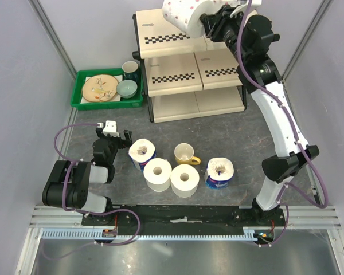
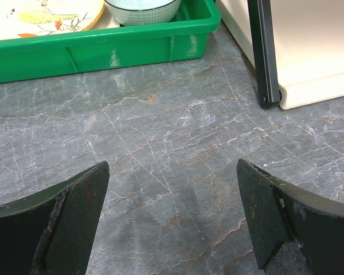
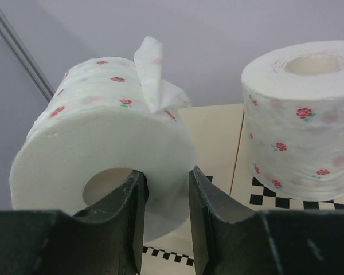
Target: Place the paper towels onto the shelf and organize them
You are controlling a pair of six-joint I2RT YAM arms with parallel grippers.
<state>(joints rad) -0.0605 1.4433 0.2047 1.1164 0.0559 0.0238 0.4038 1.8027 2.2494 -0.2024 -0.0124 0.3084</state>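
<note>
My right gripper draws back and down to bare table [image 1: 219, 142] beside the yellow mug next, and tips the sideways roll upright to release it.
My right gripper [image 1: 209, 26] [image 3: 167, 175] is shut on a floral paper towel roll [image 1: 183, 14] [image 3: 103, 143], one finger inside the core and the other outside the wall. It holds the roll on its side above the top tier of the shelf [image 1: 172, 71] [image 3: 212, 132]. A second floral roll [image 3: 301, 120] stands upright on that tier to the right. Two blue-wrapped rolls [image 1: 142, 153] [image 1: 219, 173] and two plain rolls [image 1: 157, 173] [image 1: 184, 180] stand on the table. My left gripper [image 1: 116, 134] [image 2: 172, 172] hovers open and empty over bare table, left of them.
A yellow mug [image 1: 185, 153] stands among the rolls on the table. A green tray [image 1: 80, 103] [image 2: 103, 48] with a plate, a bowl and a dark cup sits left of the shelf. The shelf's black leg [image 2: 264, 57] is ahead and right of my left gripper.
</note>
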